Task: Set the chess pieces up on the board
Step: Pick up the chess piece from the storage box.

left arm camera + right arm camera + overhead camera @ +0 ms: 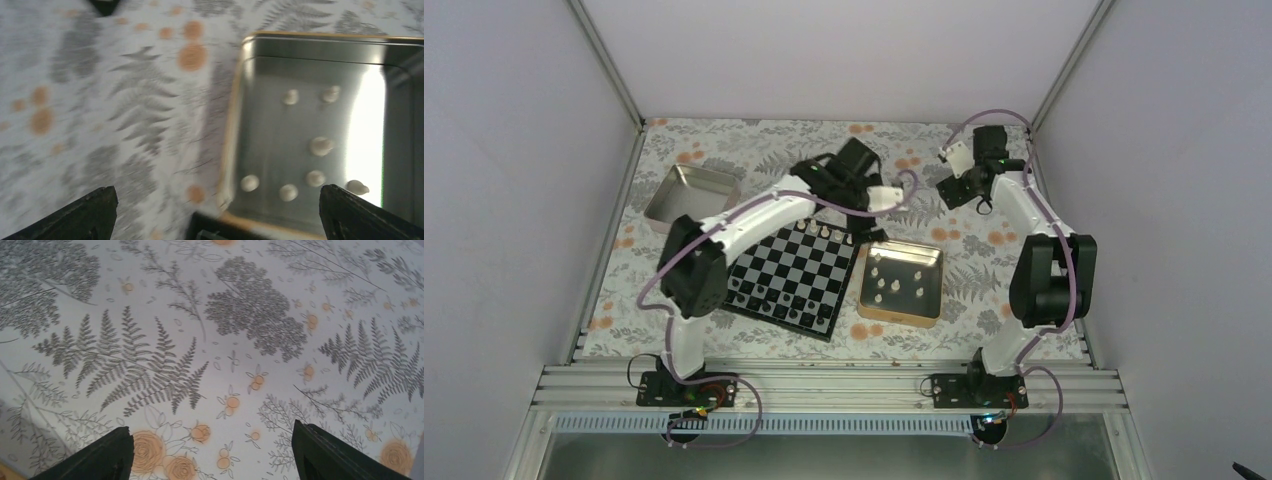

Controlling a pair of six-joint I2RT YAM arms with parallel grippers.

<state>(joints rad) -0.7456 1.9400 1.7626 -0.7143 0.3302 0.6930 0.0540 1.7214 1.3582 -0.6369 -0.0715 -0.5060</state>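
Observation:
My left gripper will next move back over the gold tin and go down onto the cream chess piece nearest its middle point(895, 286) point(320, 146), because the tin's bare bottom around that piece leaves room for my fingers.
The chessboard point(792, 275) lies in the middle of the table, with a few white chess pieces point(826, 231) along its far edge and dark ones along its near edge. Several more white pieces point(894, 283) lie in the gold tin point(932, 305) to its right; they also show in the left wrist view point(320, 146). My left gripper point(864, 222) hangs over the board's far right corner by the tin's edge point(229, 145), open and empty point(215, 215). My right gripper point(951, 190) is open and empty over bare tablecloth at the far right point(212, 450).
A silver tin point(686, 197) stands at the far left. The patterned cloth point(984, 230) covers the table. White walls close in the back and both sides. The right arm's elbow point(1049, 270) stands to the right of the gold tin.

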